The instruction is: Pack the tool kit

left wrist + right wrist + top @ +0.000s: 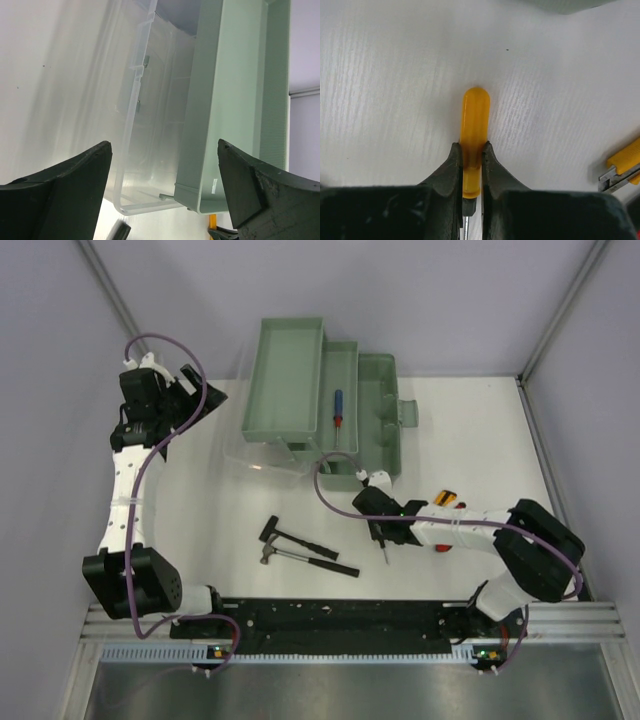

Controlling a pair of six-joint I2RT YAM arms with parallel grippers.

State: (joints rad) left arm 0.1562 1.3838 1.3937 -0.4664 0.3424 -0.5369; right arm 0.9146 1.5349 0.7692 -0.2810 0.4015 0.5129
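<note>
I need to lift my right gripper next and swing it outward, then lower it to release over the middle tray's bare strip, which is to its left in the top view.
The grey-green toolbox stands open at the back with its trays folded out and its translucent lid hanging to the front left. A blue-and-red screwdriver lies in the middle tray. Two small hammers lie on the table. My right gripper is shut on a yellow-handled screwdriver, low over the table in front of the box. My left gripper is open and empty, left of the box; its wrist view shows the tray and the lid between the fingers.
A yellow cutter lies behind my right forearm and also shows in the right wrist view. A red tool peeks out under that arm. Grey walls close in the table on the left, back and right.
</note>
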